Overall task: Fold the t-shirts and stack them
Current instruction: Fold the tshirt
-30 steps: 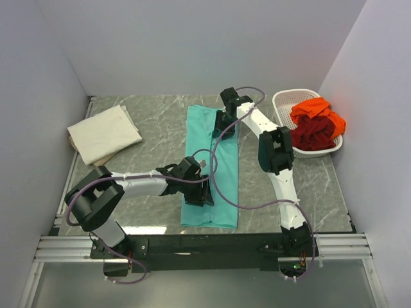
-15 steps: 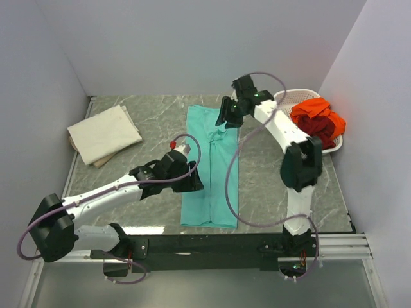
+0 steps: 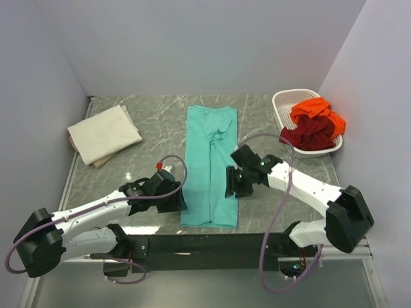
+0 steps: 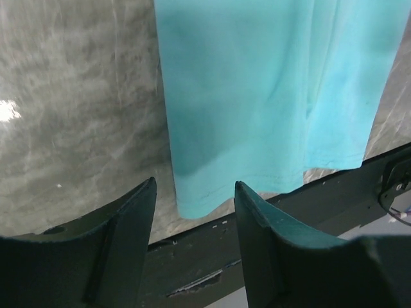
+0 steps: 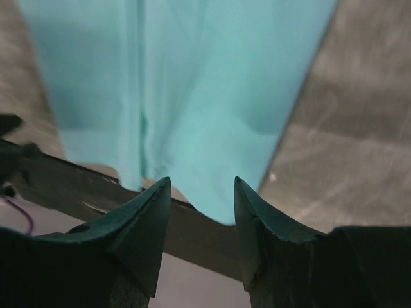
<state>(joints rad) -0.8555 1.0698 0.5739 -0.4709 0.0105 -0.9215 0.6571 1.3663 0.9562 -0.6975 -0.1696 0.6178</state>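
Observation:
Next, my left gripper comes down onto the teal t-shirt's near corner beside it.
The teal t-shirt (image 3: 211, 165) lies folded into a long strip down the middle of the table, its near hem at the table's front edge. It also shows in the left wrist view (image 4: 257, 90) and the right wrist view (image 5: 192, 77). My left gripper (image 3: 178, 199) is open and empty beside the strip's near left corner. My right gripper (image 3: 231, 184) is open and empty at the strip's near right edge. A folded cream t-shirt (image 3: 103, 133) lies at the far left. The orange t-shirt (image 3: 314, 109) and dark red t-shirt (image 3: 311, 135) are bunched in the basket.
A white lattice basket (image 3: 282, 102) stands at the far right. The black front rail (image 3: 205, 244) runs along the near table edge, close under both grippers. Grey walls enclose the table on three sides.
Both arms have drawn back toward the near edge. The right gripper left the shirt's collar end and swung to the strip's right edge, short of the near hem. The left gripper moved off the cloth to its near left corner.

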